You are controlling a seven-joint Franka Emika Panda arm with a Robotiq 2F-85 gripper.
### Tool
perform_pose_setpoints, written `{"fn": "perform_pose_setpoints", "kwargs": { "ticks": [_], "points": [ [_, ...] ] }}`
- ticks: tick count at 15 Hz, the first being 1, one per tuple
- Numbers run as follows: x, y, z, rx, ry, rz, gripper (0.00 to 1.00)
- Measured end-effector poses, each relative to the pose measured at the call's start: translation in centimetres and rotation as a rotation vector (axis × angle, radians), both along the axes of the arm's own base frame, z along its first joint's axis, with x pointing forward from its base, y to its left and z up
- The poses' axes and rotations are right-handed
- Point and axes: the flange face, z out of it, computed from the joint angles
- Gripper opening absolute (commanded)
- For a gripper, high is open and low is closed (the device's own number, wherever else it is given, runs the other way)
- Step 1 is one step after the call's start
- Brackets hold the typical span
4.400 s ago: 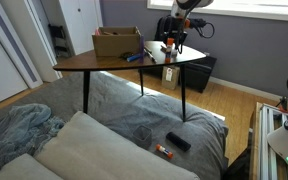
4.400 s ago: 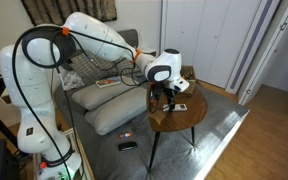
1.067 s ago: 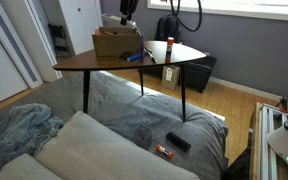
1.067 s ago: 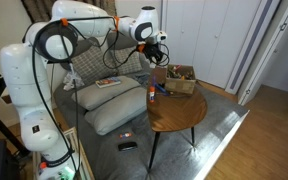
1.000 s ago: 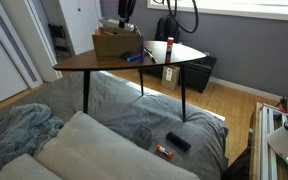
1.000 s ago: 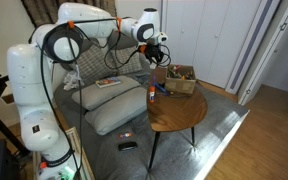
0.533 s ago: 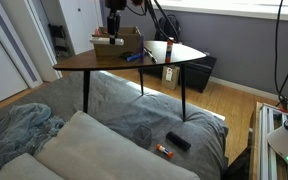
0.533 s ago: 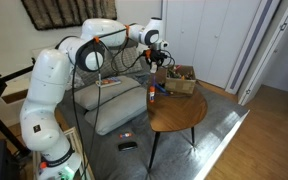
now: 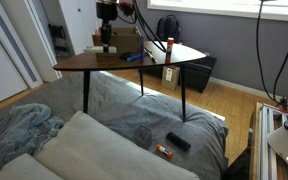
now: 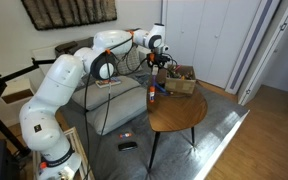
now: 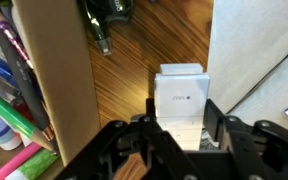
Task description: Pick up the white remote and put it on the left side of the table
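The white remote should go down next. My gripper should bring it onto the brown table [image 9: 99, 61] [image 11: 141, 75] beside the cardboard box.
In the wrist view my gripper [image 11: 181, 126] is shut on the white remote [image 11: 180, 92], a slim white bar that sticks out between the two black fingers. Under it lies the glossy brown table [image 11: 134, 70]. In both exterior views the gripper [image 9: 106, 42] [image 10: 162, 62] hangs low over the table [image 9: 89, 62] [image 10: 180, 115], right beside the cardboard box [image 9: 124, 41] [image 10: 182, 80]. The white remote is plain to see in the exterior views, held crosswise in the gripper beside the box.
The box wall [image 11: 62, 70] stands close beside the gripper, with pens [image 11: 2, 95] inside. An orange-capped bottle [image 9: 169, 47] stands on the table's far part. A black remote [image 9: 177, 142] and a small orange-capped item [image 9: 164, 152] lie on the grey cover below.
The arm has swung from the bottle's end of the table, over the cardboard box, and come out higher beside the box at the other end, with the remote still held.
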Motion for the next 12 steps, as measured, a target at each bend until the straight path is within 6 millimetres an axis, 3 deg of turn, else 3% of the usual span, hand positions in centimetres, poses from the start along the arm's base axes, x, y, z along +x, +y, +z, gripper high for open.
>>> {"fn": "perform_pose_setpoints", "kwargs": {
  "ticks": [6,12],
  "points": [
    [0.4,1.5,-3.2,-0.016,0.055,0.034,0.24],
    [0.8,1.4,-3.5,-0.048,0.061,0.040,0.24]
  ]
}}
